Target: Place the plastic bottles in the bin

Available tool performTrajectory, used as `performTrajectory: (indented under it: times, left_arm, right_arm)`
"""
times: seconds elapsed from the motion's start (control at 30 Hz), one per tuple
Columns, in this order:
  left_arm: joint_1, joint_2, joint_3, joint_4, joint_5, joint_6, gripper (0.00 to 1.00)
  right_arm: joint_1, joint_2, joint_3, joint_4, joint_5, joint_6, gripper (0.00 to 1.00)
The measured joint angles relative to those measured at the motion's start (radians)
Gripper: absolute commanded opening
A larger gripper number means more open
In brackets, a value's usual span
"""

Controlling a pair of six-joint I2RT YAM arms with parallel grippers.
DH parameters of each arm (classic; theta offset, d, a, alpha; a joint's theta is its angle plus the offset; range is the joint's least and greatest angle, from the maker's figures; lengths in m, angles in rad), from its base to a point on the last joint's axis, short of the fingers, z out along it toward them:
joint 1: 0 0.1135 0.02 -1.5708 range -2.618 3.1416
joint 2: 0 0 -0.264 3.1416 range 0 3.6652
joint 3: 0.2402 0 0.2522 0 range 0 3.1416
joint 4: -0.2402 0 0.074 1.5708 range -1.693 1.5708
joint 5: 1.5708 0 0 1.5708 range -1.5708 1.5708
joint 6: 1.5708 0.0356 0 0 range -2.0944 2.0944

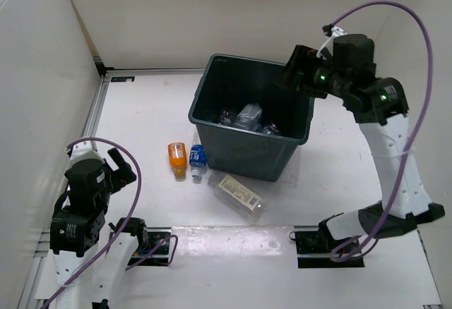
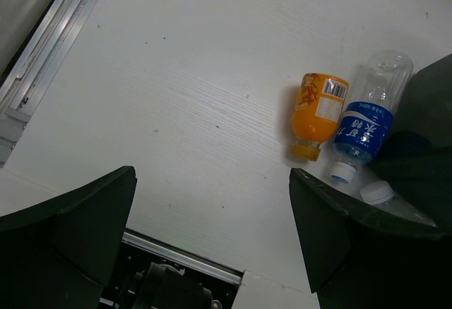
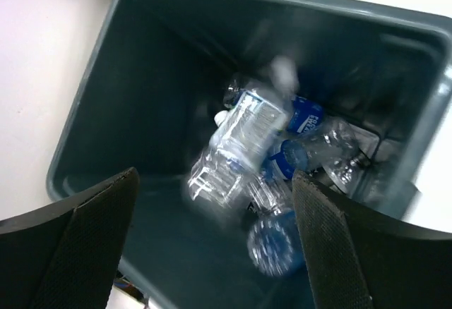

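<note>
The orange bottle's far, capless end is outside the bin (image 1: 205, 97), so next my open left gripper will go down onto it, moving outward and to the right in the top view.
The dark grey-green bin (image 1: 205, 97) stands mid-table with several clear bottles (image 1: 247, 116) lying inside. My right gripper (image 1: 296, 65) hangs open over the bin's right rim. In the right wrist view it (image 3: 215, 238) is open and empty above the bin (image 3: 141, 97), and a blurred clear bottle (image 3: 236, 143) is loose below it over the pile (image 3: 307, 147). On the table left of the bin lie an orange bottle (image 1: 177, 159) and a blue-labelled bottle (image 1: 198, 159), and in front of it a cream-labelled bottle (image 1: 239, 193). My left gripper (image 1: 121, 166) is open and empty, near left, apart from them.
The left wrist view shows the orange bottle (image 2: 319, 113), the blue-labelled bottle (image 2: 367, 118), a white cap (image 2: 376, 192) and the bin's wall (image 2: 431, 97) at the right edge. White enclosure walls and an aluminium rail (image 1: 95, 111) bound the table.
</note>
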Motion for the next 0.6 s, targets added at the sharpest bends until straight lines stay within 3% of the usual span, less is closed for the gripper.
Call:
performTrajectory:
  times: [0.13, 0.27, 0.4, 0.6]
  left_arm:
    - [0.0, 0.004, 0.0, 0.0, -0.009, -0.003, 1.0]
    - [0.0, 0.006, 0.0, 0.0, -0.02, -0.007, 1.0]
    - [0.0, 0.029, -0.001, 0.024, 0.043, 0.015, 1.0]
    - [0.0, 0.162, 0.015, 0.1, 0.247, 0.013, 1.0]
  right_arm:
    - [-0.005, -0.106, -0.023, -0.046, 0.016, 0.007, 0.9]
    - [0.035, -0.298, -0.123, -0.126, 0.168, 0.032, 0.9]
    - [0.007, -0.585, -0.396, -0.161, 0.31, 0.068, 0.9]
    - [-0.086, -0.929, -0.806, -0.198, 0.375, 0.092, 0.9]
